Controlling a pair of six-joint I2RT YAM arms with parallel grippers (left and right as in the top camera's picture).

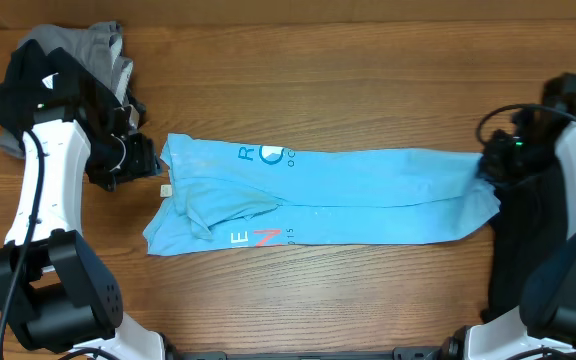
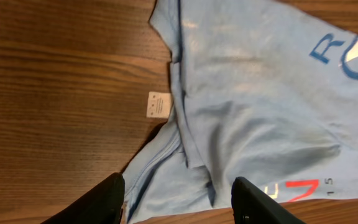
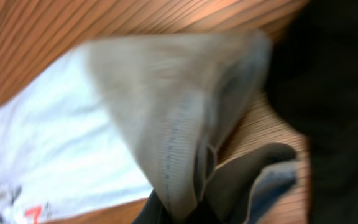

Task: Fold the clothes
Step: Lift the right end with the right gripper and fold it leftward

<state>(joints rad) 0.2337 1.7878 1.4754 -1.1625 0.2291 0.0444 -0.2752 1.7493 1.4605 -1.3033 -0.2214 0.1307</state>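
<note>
The shirt (image 3: 73,137) lies long, so next I will move my right gripper to the left in the overhead view, over the shirt's middle by the lettering (image 3: 17,158), and let go of the shirt's hem.
A light blue T-shirt (image 1: 348,195) with blue and pink-red lettering lies as a long strip across the wooden table, its left part rumpled. My left gripper (image 1: 148,160) hovers at the shirt's left end. In the left wrist view its fingers (image 2: 182,202) are spread apart over the blue cloth (image 2: 260,93) and hold nothing. A white label (image 2: 158,104) sticks out at the shirt's edge. My right gripper (image 1: 488,165) is at the shirt's right end. In the blurred right wrist view the jaws (image 3: 191,208) pinch a stitched hem of the shirt (image 3: 73,137).
A pile of grey and black clothes (image 1: 88,50) lies at the back left, behind my left arm. A black garment (image 1: 523,230) lies at the right edge, under my right arm, and shows dark in the right wrist view (image 3: 340,93).
</note>
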